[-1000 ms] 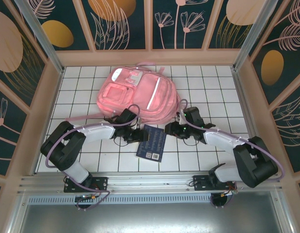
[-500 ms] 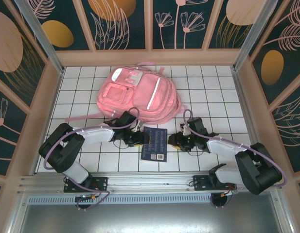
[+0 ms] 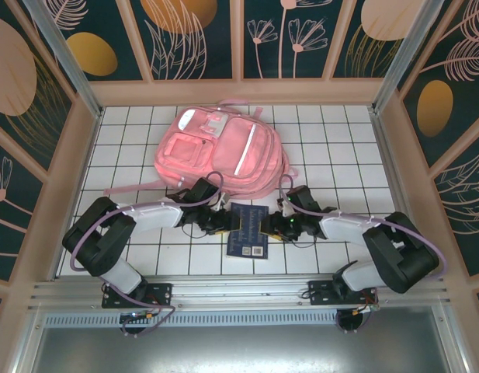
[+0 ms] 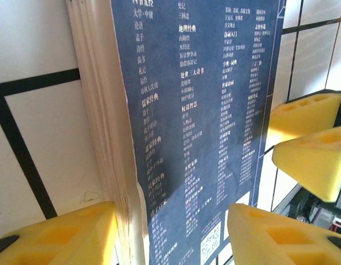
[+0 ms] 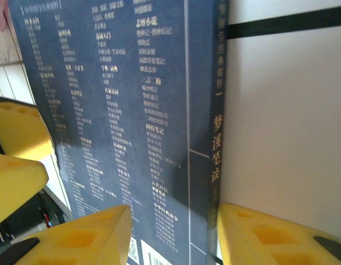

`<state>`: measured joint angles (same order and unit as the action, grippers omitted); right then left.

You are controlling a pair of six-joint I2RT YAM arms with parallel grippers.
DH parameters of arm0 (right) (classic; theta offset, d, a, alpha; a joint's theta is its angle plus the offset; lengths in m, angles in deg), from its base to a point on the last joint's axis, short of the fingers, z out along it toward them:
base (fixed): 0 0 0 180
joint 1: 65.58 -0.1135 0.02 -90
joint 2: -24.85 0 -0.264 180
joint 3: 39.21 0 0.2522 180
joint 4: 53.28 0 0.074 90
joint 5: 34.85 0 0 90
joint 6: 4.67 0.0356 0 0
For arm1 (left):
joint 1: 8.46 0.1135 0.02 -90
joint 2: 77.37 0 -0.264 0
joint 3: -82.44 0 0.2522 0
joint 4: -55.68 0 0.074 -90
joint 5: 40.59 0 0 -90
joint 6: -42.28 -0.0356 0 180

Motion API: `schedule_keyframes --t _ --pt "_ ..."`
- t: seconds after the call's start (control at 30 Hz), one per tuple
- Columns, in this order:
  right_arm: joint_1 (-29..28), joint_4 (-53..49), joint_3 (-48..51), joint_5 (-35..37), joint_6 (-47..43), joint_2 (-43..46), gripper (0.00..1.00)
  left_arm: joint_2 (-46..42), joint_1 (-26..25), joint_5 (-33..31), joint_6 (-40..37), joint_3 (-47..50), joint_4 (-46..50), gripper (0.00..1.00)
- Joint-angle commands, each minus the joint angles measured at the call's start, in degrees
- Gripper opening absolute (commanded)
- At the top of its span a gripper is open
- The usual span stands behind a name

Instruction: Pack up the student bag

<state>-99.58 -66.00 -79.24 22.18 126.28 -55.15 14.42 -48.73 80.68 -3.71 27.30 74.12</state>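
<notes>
The open fingers of my right gripper are already on both sides of that edge of the book. My right gripper will slide toward my left gripper, farther over the spine [image 5: 220, 138], and close.
The student bag [image 3: 223, 151], a big pink backpack, lies flat at the back of the tiled table. In front of it a dark blue book [image 3: 248, 230] lies flat between my two grippers. My left gripper [image 3: 226, 221] is open at the book's left page edge [image 4: 104, 138]: one yellow finger [image 4: 65, 234] is on the tile, the other [image 4: 275, 237] over the cover. My right gripper [image 3: 269, 225] is open at the spine [image 5: 220, 138], one finger [image 5: 258, 237] on the tile side and one [image 5: 82, 237] over the cover. Neither lifts the book.
A wooden wall [image 3: 76, 179] fences the table on the left, right and back. A pink strap [image 3: 134, 186] trails left from the bag. White tiles [image 3: 340, 148] lie right of the bag. The left wrist view shows the right gripper's yellow fingers [image 4: 308, 143].
My right gripper has slid left up to the book's spine. The book has turned from tilted to nearly square with the tiles. My left gripper has stayed at the page edge.
</notes>
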Motion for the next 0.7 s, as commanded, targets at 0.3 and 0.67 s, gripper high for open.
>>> schedule_keyframes --t 0.3,0.67 --pt "-2.2 5.1 -1.8 -1.8 3.2 -1.3 0.47 3.0 -0.5 3.0 0.6 0.7 -3.9 0.51" --pt "-0.7 20.3 4.5 -10.8 11.5 5.5 0.45 3.1 -0.5 3.6 0.6 1.5 -4.7 0.46"
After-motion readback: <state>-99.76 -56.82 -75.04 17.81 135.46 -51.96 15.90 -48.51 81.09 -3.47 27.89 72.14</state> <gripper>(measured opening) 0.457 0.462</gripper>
